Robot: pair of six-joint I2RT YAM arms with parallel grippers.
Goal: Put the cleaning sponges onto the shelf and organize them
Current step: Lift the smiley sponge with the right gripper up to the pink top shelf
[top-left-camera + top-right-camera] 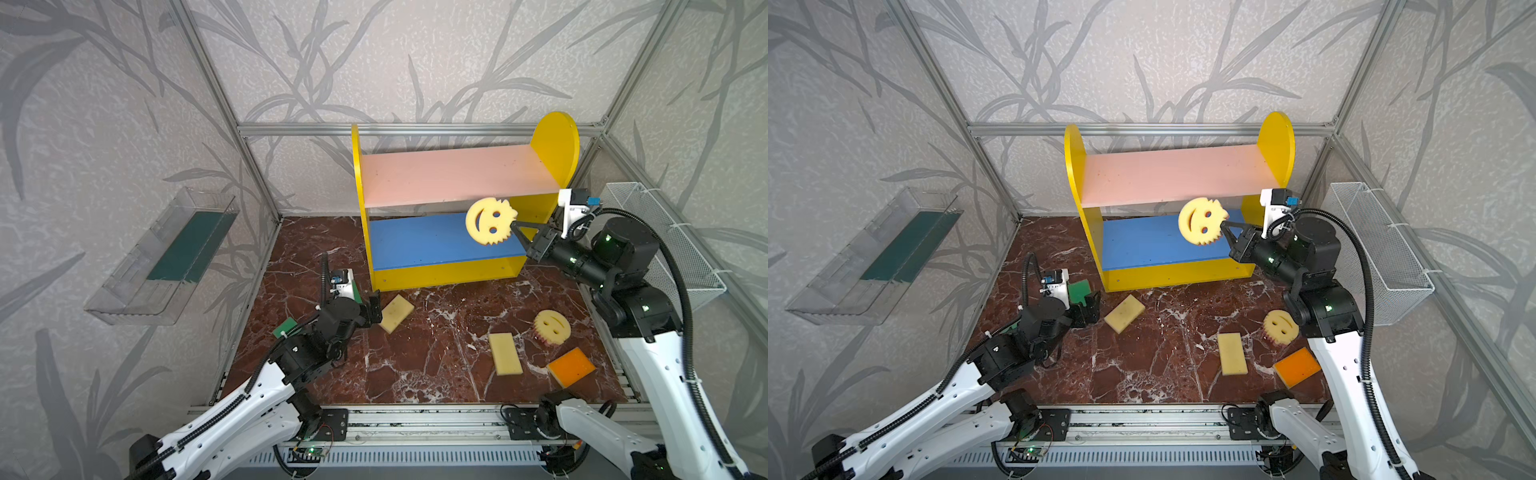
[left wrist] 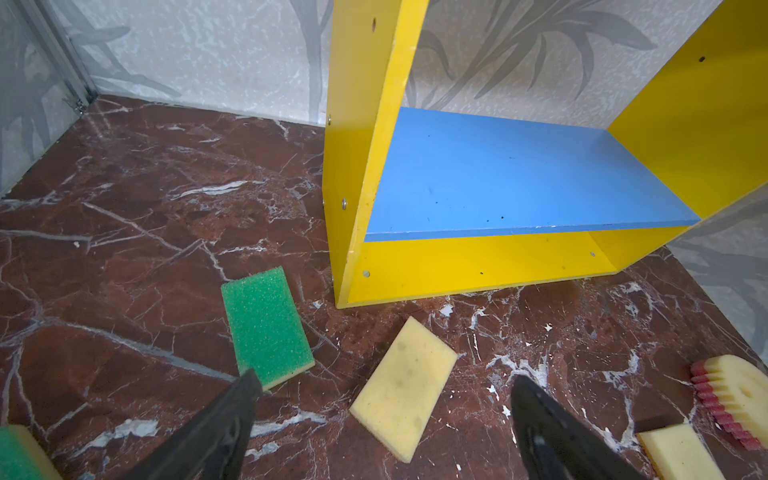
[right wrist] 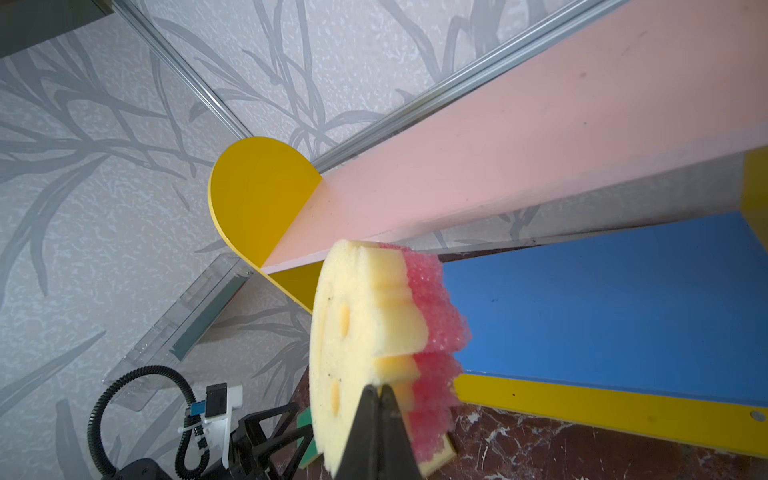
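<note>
My right gripper holds the smiley sponge and will next move outward and toward the mesh basket. It will release the sponge upon the pink board's end by the basket [image 1: 528, 169], since that end is bare.
My right gripper [image 1: 515, 226] [image 3: 380, 390] is shut on the rim of a round yellow smiley sponge [image 1: 490, 221] [image 3: 365, 332] with a pink underside. It holds the sponge on edge in the air, before the shelf [image 1: 457, 174] and above its blue lower board [image 1: 1163, 241]. Both boards are bare. My left gripper [image 1: 376, 305] [image 2: 384, 378] is open, low over the floor beside a pale yellow rectangle [image 1: 397, 313] [image 2: 405, 386] and a green sponge [image 2: 266, 324]. On the floor at the right lie a second smiley [image 1: 551, 327], another pale rectangle [image 1: 505, 353] and an orange-faced sponge [image 1: 570, 366].
A clear plastic tray [image 1: 166, 257] with a dark green bottom hangs on the left wall. A white wire mesh basket [image 1: 665, 241] hangs on the right wall behind my right arm. A second green sponge [image 2: 16, 453] lies by my left gripper's base.
</note>
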